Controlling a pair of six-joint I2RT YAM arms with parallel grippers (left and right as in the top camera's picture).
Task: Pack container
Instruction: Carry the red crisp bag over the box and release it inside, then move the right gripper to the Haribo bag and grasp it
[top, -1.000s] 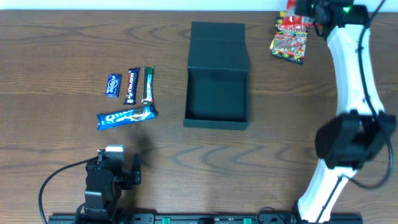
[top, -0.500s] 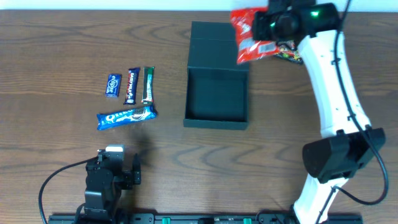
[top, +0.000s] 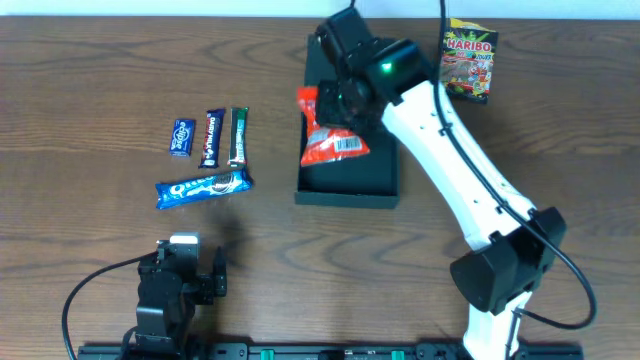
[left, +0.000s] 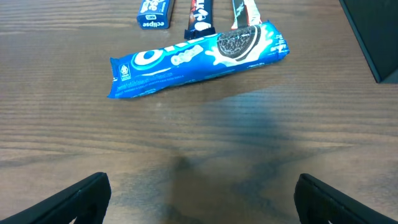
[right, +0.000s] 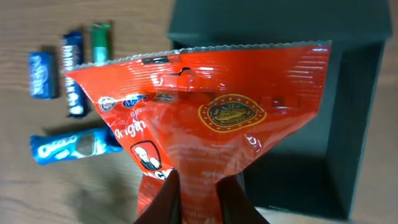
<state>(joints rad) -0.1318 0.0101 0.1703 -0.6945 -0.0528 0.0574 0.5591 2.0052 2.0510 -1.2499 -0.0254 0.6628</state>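
The robot's right gripper needs to lower the red snack bag (top: 333, 140) past the container's open rim next and let go of the bag on the container's empty bottom, which lies below.
The container (top: 384, 176), a dark teal-black box with its lid flap open at the back, stands mid-table. My right gripper (top: 340, 108) hangs over its left side, shut on a red snack bag (top: 333, 140). In the right wrist view the red bag (right: 211, 118) is pinched between the fingers of the right gripper (right: 202, 202), with the container (right: 348, 124) below and behind it. My left gripper (top: 185, 272) rests at the near left edge, open and holding nothing. Its view shows the Oreo pack (left: 199, 57) lying ahead of the left gripper (left: 200, 199).
Left of the container lie the Oreo pack (top: 203, 187), a small blue packet (top: 181, 136), a dark bar (top: 213, 137) and a green bar (top: 238, 136). A Haribo bag (top: 468, 60) lies at the back right. The right arm (top: 470, 190) stretches diagonally across the right side.
The right arm has swung left from the back right corner, carrying the red bag to above the container. The Haribo bag now lies uncovered. The left arm has not moved.
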